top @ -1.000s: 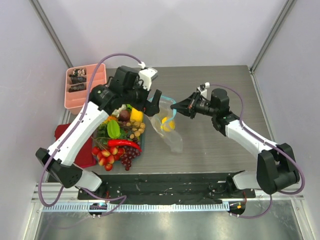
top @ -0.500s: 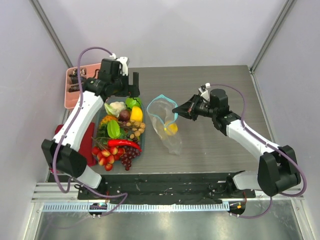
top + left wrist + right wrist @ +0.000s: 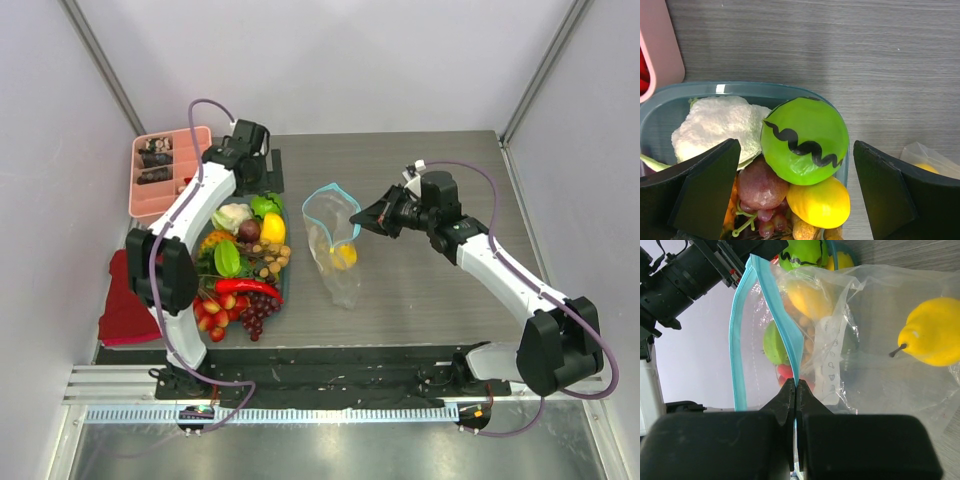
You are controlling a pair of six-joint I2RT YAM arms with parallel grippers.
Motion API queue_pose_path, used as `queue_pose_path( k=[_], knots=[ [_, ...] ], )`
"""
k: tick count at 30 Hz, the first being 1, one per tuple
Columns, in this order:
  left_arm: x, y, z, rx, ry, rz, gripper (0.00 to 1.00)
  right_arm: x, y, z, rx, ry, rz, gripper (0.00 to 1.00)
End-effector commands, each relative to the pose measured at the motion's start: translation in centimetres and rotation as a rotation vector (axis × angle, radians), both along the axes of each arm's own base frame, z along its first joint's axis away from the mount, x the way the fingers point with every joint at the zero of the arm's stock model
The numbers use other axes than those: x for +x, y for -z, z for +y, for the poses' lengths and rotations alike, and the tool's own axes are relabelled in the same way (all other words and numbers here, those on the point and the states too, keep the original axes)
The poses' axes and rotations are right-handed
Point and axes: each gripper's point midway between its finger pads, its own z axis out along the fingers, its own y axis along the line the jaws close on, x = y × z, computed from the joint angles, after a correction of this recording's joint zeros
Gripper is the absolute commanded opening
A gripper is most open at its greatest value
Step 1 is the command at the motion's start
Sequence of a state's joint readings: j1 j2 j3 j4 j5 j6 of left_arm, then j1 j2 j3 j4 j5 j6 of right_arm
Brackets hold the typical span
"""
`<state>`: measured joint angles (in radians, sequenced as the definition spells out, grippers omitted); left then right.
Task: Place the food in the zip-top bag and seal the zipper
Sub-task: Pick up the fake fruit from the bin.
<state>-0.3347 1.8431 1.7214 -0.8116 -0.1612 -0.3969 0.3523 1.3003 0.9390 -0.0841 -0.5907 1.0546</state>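
Note:
The left gripper moves down around the ball and closes on its sides next, as the green ball with the black squiggle (image 3: 267, 204) (image 3: 805, 140) sits framed below the open fingers.
The food (image 3: 240, 270) is heaped in a teal-rimmed tub (image 3: 287, 282) left of centre. My left gripper (image 3: 268, 178) hangs open over the tub's far end. In the left wrist view its gripper (image 3: 796, 145) frames a green ball with a black squiggle (image 3: 805, 140), a yellow lemon (image 3: 817, 202), a purplish fruit (image 3: 760, 189) and a white cauliflower (image 3: 715, 127), touching none. The zip-top bag (image 3: 338, 250) stands in the middle with its mouth held wide. One yellow fruit (image 3: 343, 256) (image 3: 932, 337) lies inside. My right gripper (image 3: 362, 222) (image 3: 796, 385) is shut on the zipper (image 3: 785, 335) at the right side of the mouth.
A pink divided tray (image 3: 170, 170) with small brown bits stands at the back left, close to the left arm. A dark red cloth (image 3: 125, 310) lies left of the tub. A black mat (image 3: 330, 360) runs along the near edge.
My left arm has swung back and left, away from the bag's mouth, and now hangs open over the tub's far end. The right gripper has kept its hold on the bag.

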Motion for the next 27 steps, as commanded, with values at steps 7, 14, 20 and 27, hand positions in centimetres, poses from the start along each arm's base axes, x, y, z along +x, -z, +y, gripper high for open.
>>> queue_pose_path(
  k=[7, 14, 20, 27],
  knots=[
    [-0.3, 2.7, -0.8, -0.019, -0.032, 0.063, 1.00, 0.5, -1.7, 0.1, 0.001, -0.003, -0.072, 0.01],
    [-0.4, 4.5, -1.2, -0.025, -0.022, 0.105, 0.94, 0.6, -1.1, 0.0, -0.006, 0.001, -0.062, 0.01],
    [-0.7, 3.4, -1.1, -0.029, -0.018, 0.099, 0.67, 0.7, -0.6, 0.0, -0.024, 0.000, -0.063, 0.01],
    [-1.5, -4.6, -0.1, -0.043, 0.002, -0.083, 0.61, 0.7, 0.1, -0.1, -0.045, -0.010, -0.059, 0.01]
  ],
)
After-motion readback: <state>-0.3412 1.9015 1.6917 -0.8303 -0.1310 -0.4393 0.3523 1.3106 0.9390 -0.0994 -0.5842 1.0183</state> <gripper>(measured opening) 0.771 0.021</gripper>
